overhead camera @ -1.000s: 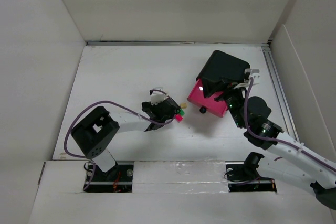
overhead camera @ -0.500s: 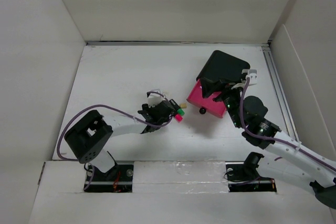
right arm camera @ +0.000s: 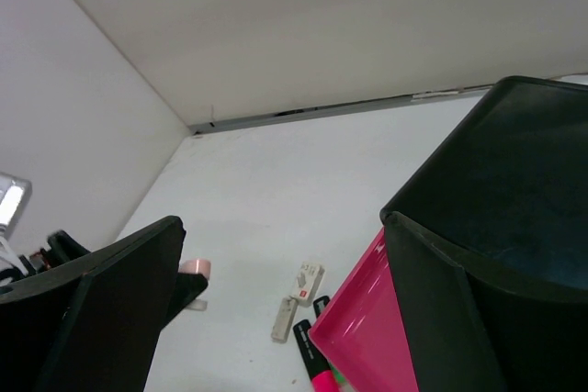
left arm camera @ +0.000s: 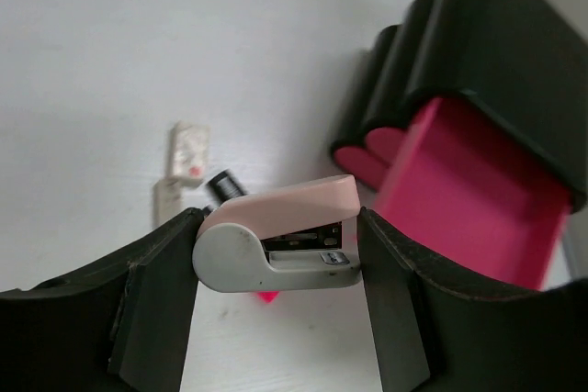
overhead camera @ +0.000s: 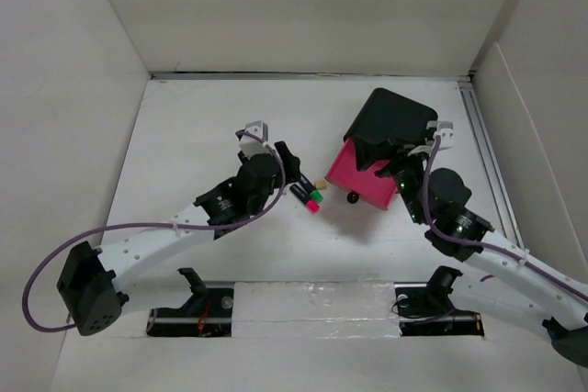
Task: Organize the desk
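Observation:
My left gripper carries the stapler toward the right in the top view next and releases it over the drawer's bottom, since the pink drawer (overhead camera: pixel 367 176) stands open.
The white desk (overhead camera: pixel 202 126) carries a black cabinet (overhead camera: pixel 393 117) with an open pink drawer (overhead camera: pixel 367 176). My left gripper (overhead camera: pixel 290 168) is shut on a pink and grey stapler (left arm camera: pixel 276 245) and holds it above the desk, left of the drawer (left arm camera: pixel 469 199). The stapler's pink end also shows in the right wrist view (right arm camera: pixel 195 268). My right gripper (overhead camera: pixel 404 179) is open at the drawer's left corner, its fingers spread wide (right arm camera: pixel 283 227), with the pink drawer edge (right arm camera: pixel 367 337) by the right finger.
A pink and a green marker (overhead camera: pixel 310 197) lie just left of the drawer, with two small white boxes (right arm camera: pixel 308 282) beside them. A black knob (overhead camera: pixel 354 193) sits at the drawer front. White walls enclose the desk on three sides.
My left arm has swung and stretched out; its gripper has risen and moved away from the markers with the stapler in it. The right arm has barely moved.

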Robot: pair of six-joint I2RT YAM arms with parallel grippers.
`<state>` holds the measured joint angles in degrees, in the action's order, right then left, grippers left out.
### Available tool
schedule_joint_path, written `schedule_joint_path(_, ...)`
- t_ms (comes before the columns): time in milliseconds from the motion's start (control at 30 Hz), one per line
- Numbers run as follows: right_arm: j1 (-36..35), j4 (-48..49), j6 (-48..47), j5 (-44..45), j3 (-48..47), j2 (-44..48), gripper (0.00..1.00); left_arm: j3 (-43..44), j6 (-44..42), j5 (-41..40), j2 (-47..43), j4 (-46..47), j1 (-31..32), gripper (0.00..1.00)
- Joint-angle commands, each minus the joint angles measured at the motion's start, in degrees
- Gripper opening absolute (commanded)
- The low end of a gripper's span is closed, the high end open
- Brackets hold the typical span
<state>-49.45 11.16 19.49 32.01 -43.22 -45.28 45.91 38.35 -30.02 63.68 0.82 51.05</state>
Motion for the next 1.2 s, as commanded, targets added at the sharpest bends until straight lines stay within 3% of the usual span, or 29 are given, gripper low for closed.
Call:
schedule_joint_path(0,0.32,2.47,0.11,0.86,-0.20,2.11,0.94,5.57,-5.03,4.27,3.10,8.39,1.77,0.41)
schedule_joint_path(100,0.32,2.20,0.11,2.35,0.24,4.05,0.93,10.75,-6.18,9.62,10.04,10.33,1.78,0.40)
schedule_joint_path(233,0.32,2.11,0.46,4.89,1.73,9.48,0.92,15.95,-7.76,10.86,18.56,12.71,4.58,0.40)
schedule_joint_path(733,0.32,1.50,0.99,5.52,1.91,9.42,0.92,24.84,-11.71,17.98,30.70,16.41,6.79,0.40)
schedule_joint_path(933,0.85,1.41,0.82,5.61,1.91,9.68,0.92,30.81,-13.65,16.23,37.38,11.58,7.31,0.43)
schedule_joint_path(1033,0.85,1.41,0.90,5.96,2.18,10.12,0.92,33.10,-14.97,13.50,39.41,9.12,8.54,0.48)
schedule_joint_path(1167,0.85,1.50,0.82,6.14,2.26,10.30,0.92,34.95,-16.02,10.17,40.47,7.53,10.65,0.66)
